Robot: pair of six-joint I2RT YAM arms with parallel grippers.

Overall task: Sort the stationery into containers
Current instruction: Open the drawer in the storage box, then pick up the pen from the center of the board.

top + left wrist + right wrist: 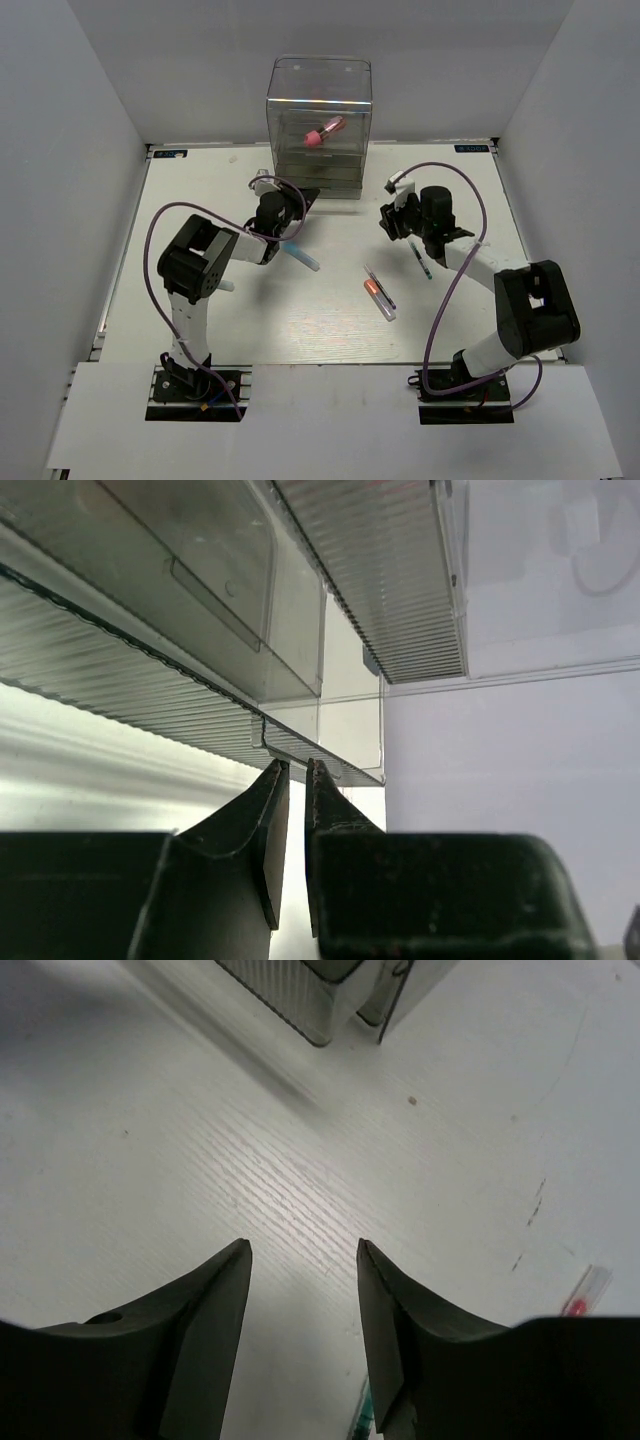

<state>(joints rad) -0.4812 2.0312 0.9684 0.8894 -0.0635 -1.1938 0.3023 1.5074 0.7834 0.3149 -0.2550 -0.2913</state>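
I need to lower my right gripper back and to the right in the top view next, onto the thin green pen (pixel 419 257) (pixel 362 1415), because the pen is below the gripper's fingers, nearer my base.
The clear container (pixel 320 95) stands at the back, with a stubby pink-red tube (pixel 323 131) inside it. My left gripper (pixel 303 198) is at its lower left drawers. In the left wrist view the fingertips (pixel 282 772) pinch the front lip of a pulled-out clear drawer (pixel 330 760), leaving only a thin gap. My right gripper (pixel 389 222) hangs open over bare table, its jaws (pixel 303 1248) holding nothing. A thin dark pen (pixel 420 258) lies just right of it and shows by the right finger (pixel 360 1418). A blue-capped white marker (pixel 301 256) lies below the left gripper. An orange-tipped clear pen (pixel 378 292) rests mid-table and shows only in the top view (pixel 586 1294).
A second thin dark pen (pixel 381 284) lies beside the orange-tipped one. Purple cables (pixel 452 285) loop over both arms. The container's lower corner (pixel 300 1005) sits ahead of the right gripper. White walls enclose the table on three sides.
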